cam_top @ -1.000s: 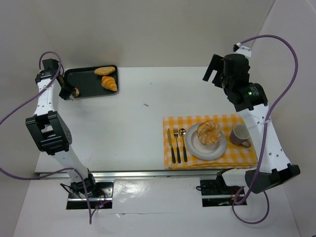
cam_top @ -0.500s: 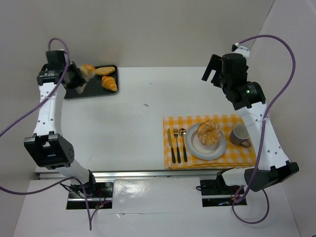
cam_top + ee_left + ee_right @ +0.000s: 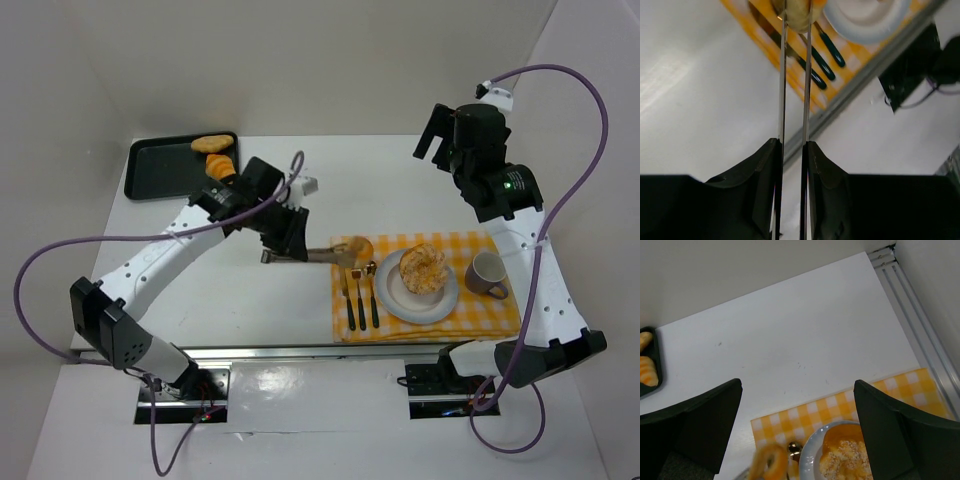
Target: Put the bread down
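Note:
My left gripper needs to bring the ring-shaped bread in its tongs down and back next, onto the plate's near edge (image 3: 402, 303) (image 3: 858, 32) by the cutlery handles.
My left gripper (image 3: 290, 243) is shut on metal tongs (image 3: 325, 255) that pinch a small golden ring-shaped bread (image 3: 357, 248). The bread hangs over the left edge of the yellow checked cloth (image 3: 495, 312), above the cutlery and just left of the white plate (image 3: 443, 302). In the left wrist view the tong blades (image 3: 782, 80) run up from my left gripper (image 3: 792, 145) to the bread (image 3: 797, 12). A large sugared bread (image 3: 423, 268) lies on the plate. My right gripper (image 3: 432, 140) is open and empty, high above the table's far right; it also shows in the right wrist view (image 3: 797, 440).
A black tray (image 3: 160, 168) at the far left holds a croissant and a smooth bread roll. A knife (image 3: 347, 297), fork (image 3: 358, 285) and spoon (image 3: 372, 292) lie on the cloth left of the plate. A grey cup (image 3: 487, 272) stands right of the plate.
My left arm has swung from the tray at the far left across the table to the cloth, carrying the ring bread in the tongs. The right arm has barely moved.

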